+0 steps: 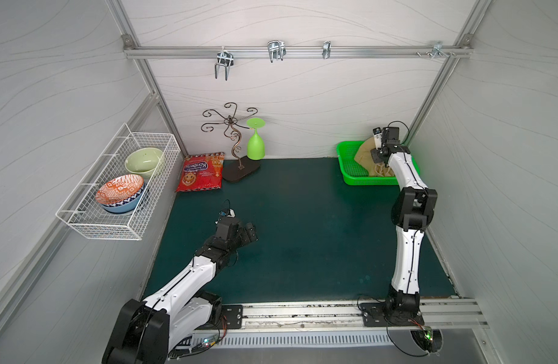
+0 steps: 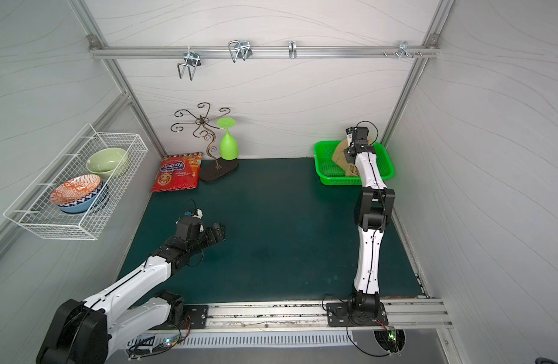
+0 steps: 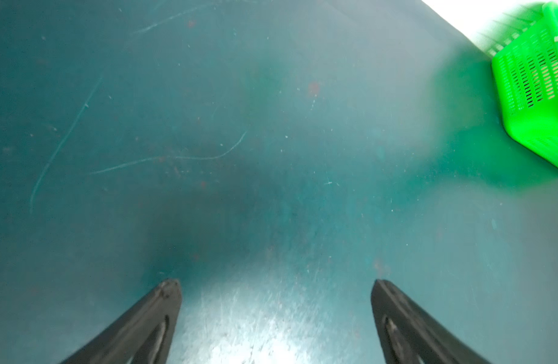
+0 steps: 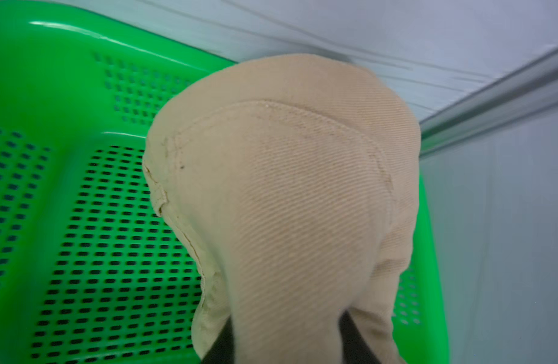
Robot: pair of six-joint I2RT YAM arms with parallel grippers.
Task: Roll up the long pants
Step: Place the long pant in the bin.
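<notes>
Next, the right gripper carries the long pants toward the bare end of the green basket point(image 1: 346, 164) point(image 4: 118, 254), on the goblet's side of that gripper, and releases them there.
The long pants point(image 1: 364, 153) point(image 2: 340, 153) lie bunched as a tan heap inside the green basket point(image 1: 346, 164) point(image 2: 322, 164) at the back right corner. My right gripper point(image 1: 377, 162) point(image 2: 351, 160) reaches down into the basket. In the right wrist view the tan twill point(image 4: 287, 189) bulges up between the two black fingers point(image 4: 221, 345), which pinch a fold of it; the gripper point(image 4: 285, 334) is shut on the cloth. My left gripper point(image 1: 251, 231) point(image 2: 219, 231) point(image 3: 276, 283) hovers open over the bare green mat at the left, holding nothing.
A red snack bag point(image 1: 202, 171), a curly metal stand point(image 1: 236, 138) and an upturned green goblet point(image 1: 255, 141) stand at the back left. A white wire basket point(image 1: 120, 189) with bowls hangs on the left wall. Hooks point(image 1: 276, 50) hang from the back rail.
</notes>
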